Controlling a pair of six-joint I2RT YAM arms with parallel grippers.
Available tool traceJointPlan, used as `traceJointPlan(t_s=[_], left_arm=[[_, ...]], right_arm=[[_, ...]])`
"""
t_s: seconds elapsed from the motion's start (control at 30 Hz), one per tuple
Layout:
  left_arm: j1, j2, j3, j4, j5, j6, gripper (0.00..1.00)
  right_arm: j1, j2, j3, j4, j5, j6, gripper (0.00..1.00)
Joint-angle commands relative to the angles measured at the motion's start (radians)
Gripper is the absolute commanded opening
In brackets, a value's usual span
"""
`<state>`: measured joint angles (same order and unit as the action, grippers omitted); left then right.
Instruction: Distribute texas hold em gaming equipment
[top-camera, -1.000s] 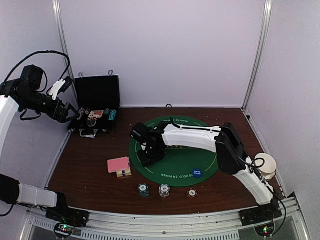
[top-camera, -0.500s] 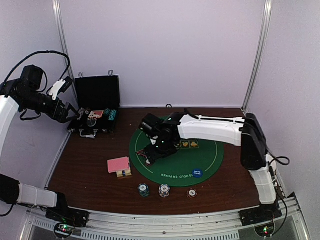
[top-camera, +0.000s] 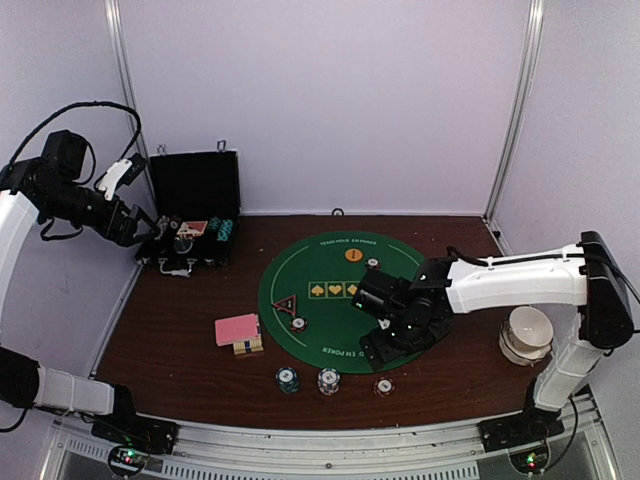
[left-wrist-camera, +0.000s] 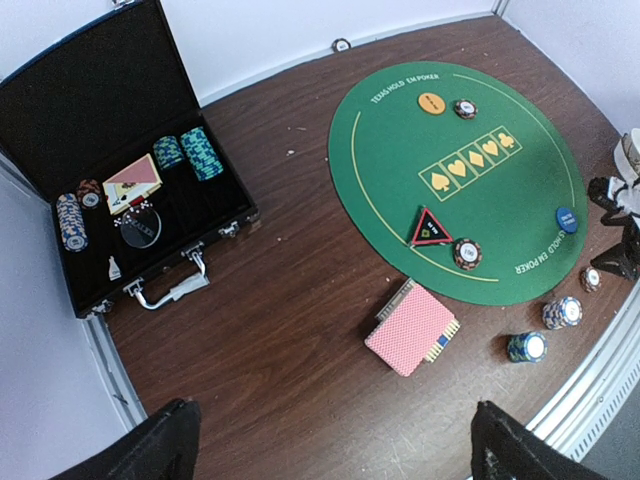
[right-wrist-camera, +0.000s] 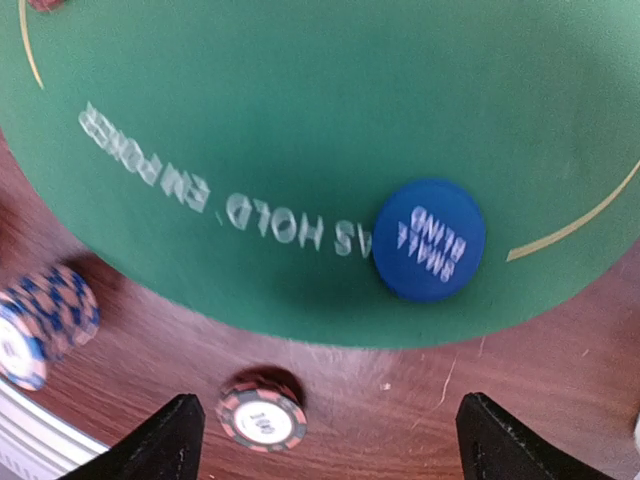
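I will draw my right gripper back, center its fingers and lower them around the red-brown chip (right-wrist-camera: 263, 417), as it lies below, back toward my base, nearer one finger.
On the round green mat (top-camera: 330, 270) lie an orange button (top-camera: 353, 255) with a chip (top-camera: 372, 263) beside it, and a red-black triangle marker (top-camera: 285, 305) with a chip (top-camera: 298, 323). My right gripper (top-camera: 380, 348) hovers open over the mat's near right edge. In its wrist view the right gripper (right-wrist-camera: 335, 445) frames bare table, with the blue button (right-wrist-camera: 429, 239) on the mat ahead and a red-brown chip (right-wrist-camera: 262, 418) close to its left finger. The pink-backed cards (left-wrist-camera: 412, 327) lie left of the mat. My left gripper (left-wrist-camera: 335, 455) is open, high above the table.
The open black case (top-camera: 190, 190) with chips and cards stands at the back left. Three chip stacks (top-camera: 328, 380) sit in a row near the front edge. A stack of white bowls (top-camera: 527, 333) stands at the right, close to the right arm.
The right arm swung from the mat's left side to its near right edge, leaving the triangle marker and a chip behind, and its jaws spread wider. The left arm stayed still.
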<state>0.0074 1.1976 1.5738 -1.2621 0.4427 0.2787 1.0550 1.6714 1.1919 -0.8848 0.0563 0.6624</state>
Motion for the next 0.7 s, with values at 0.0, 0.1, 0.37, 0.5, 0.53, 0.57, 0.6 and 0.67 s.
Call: traceJointPlan(t_s=[0.0,0.1,0.37,0.5,0.53,0.57,0.6,0.67], left_arm=[[0.007,0.005,0.018,0.004,0.009,0.011,0.98],[0.006,0.003,0.024,0.002,0.011,0.008,0.98],[0.007,0.002,0.037,-0.01,0.004,0.011,0.98],[0.007,0.002,0.038,-0.01,0.007,0.008,0.98],[0.007,0.002,0.038,-0.01,0.007,0.009,0.98],[0.006,0.003,0.04,-0.011,0.006,0.01,0.98],[0.007,0.002,0.04,-0.011,0.006,0.01,0.98],[0.007,0.004,0.04,-0.011,0.006,0.011,0.98]], right_arm=[[0.038,-0.076,-0.096,0.051,-0.034,0.074,0.92],[0.054,-0.062,-0.128,0.092,-0.053,0.076,0.92],[0.081,0.022,-0.121,0.152,-0.127,0.064,0.87],[0.082,0.054,-0.119,0.153,-0.127,0.06,0.84],[0.082,0.06,-0.121,0.151,-0.123,0.059,0.84],[0.082,0.063,-0.123,0.149,-0.119,0.06,0.84],[0.081,0.065,-0.127,0.151,-0.117,0.06,0.83],[0.081,0.069,-0.138,0.156,-0.118,0.061,0.82]])
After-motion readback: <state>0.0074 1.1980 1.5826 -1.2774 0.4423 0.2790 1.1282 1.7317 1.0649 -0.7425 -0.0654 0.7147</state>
